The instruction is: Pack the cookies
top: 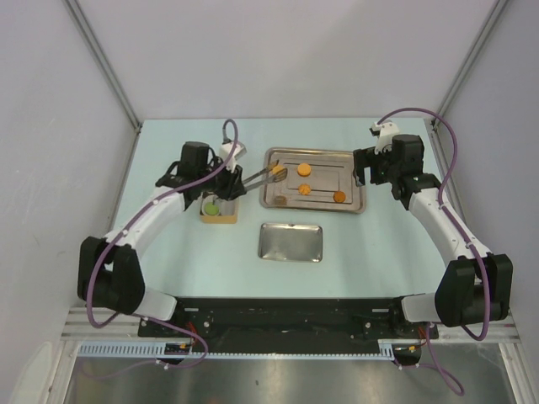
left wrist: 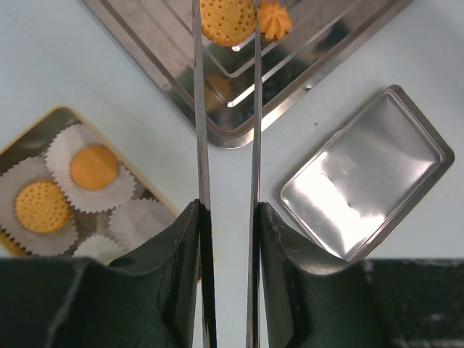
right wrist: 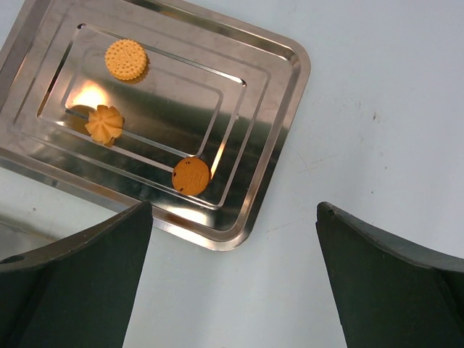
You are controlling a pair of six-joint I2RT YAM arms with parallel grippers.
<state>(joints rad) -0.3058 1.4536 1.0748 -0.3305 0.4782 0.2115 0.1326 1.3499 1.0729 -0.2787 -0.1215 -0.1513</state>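
Next, the left gripper comes back from the tray [top: 354,204] over the box and releases the dotted cookie there, as the paper cup [top: 226,207] beside the green cookie stands empty.
My left gripper [top: 232,180] [left wrist: 228,217] is shut on a pair of metal tongs [left wrist: 200,130]. The tong tips pinch a round dotted orange cookie [left wrist: 227,20] [top: 279,170] above the left end of the steel tray [top: 354,204] [left wrist: 181,80]. A flower-shaped cookie [left wrist: 274,19] [right wrist: 104,124] lies on the tray beside it, along with a dotted cookie [right wrist: 126,59] and a speckled cookie [right wrist: 191,175]. My right gripper [top: 369,173] [right wrist: 235,210] hangs open over the table by the tray's right corner, holding nothing.
A small box [top: 218,219] [left wrist: 51,116] lined with white paper cups sits left of the tray. It holds two orange cookies [left wrist: 94,166] [left wrist: 42,206] and a green one [top: 210,207]. A shallow steel tin [top: 290,241] [left wrist: 366,185] lies in front of the tray.
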